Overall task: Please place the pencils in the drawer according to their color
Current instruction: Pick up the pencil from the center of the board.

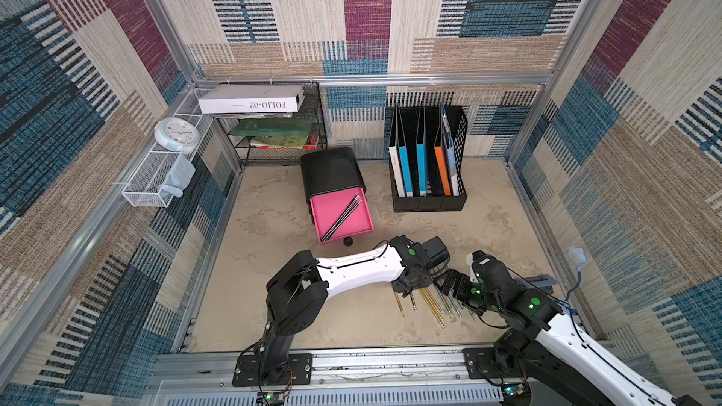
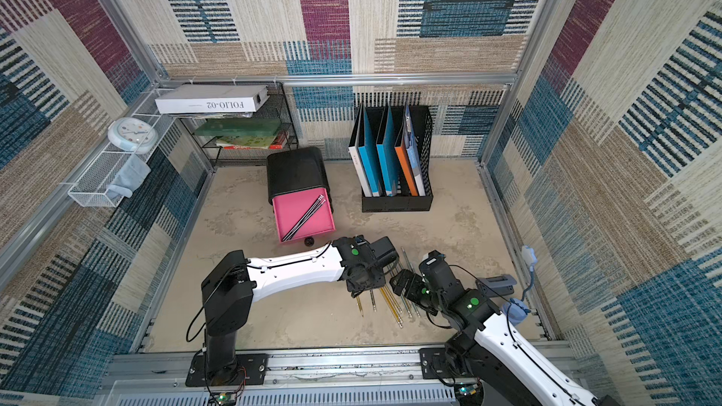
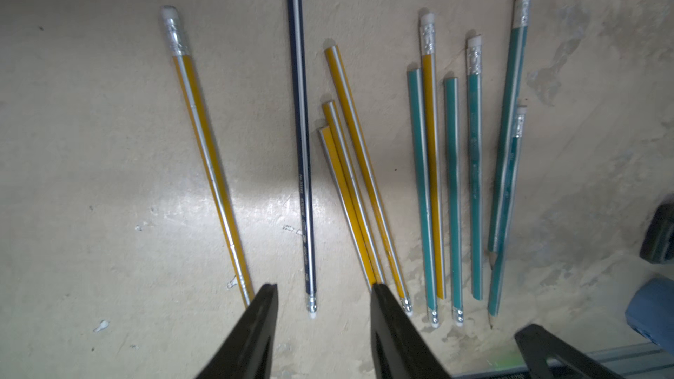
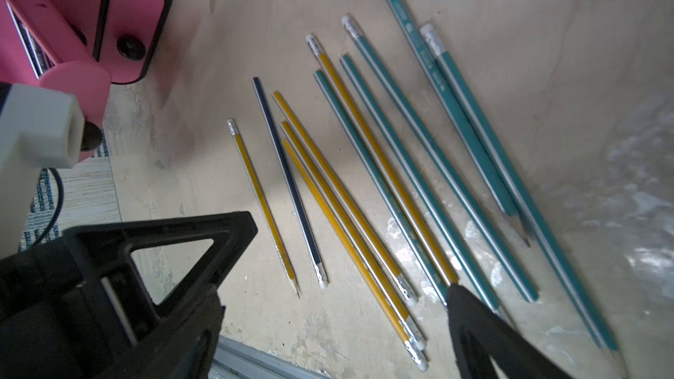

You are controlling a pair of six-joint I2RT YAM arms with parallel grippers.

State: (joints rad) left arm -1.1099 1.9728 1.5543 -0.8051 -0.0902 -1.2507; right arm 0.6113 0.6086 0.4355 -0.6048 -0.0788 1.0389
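The open left gripper lowers onto the middle of the loose black pencil [image 3: 304, 179] next and closes on it, as black pencils already lie in the pink drawer.
The drawer [image 1: 329, 208] is the top pink one of a black chest [image 1: 331, 167], pulled open, with black pencils [image 1: 342, 215] lying in it. Several pencils [image 1: 426, 303] lie side by side on the table near the front. In the left wrist view there are a black one [image 3: 301, 133], yellow ones [image 3: 204, 154] and teal ones [image 3: 452, 191]. My left gripper [image 3: 324, 293] is open just over them, its tips either side of the black pencil's eraser end. My right gripper [image 4: 337, 295] stands wide open beside it over the yellow and teal ends, holding nothing.
A black file holder [image 1: 428, 173] with folders stands at the back right. A wire shelf [image 1: 273, 126] with books is at the back left, and a clock [image 1: 176, 134] in a white mesh basket [image 1: 156, 177] on the left wall. A grey part [image 1: 541, 283] lies at the right.
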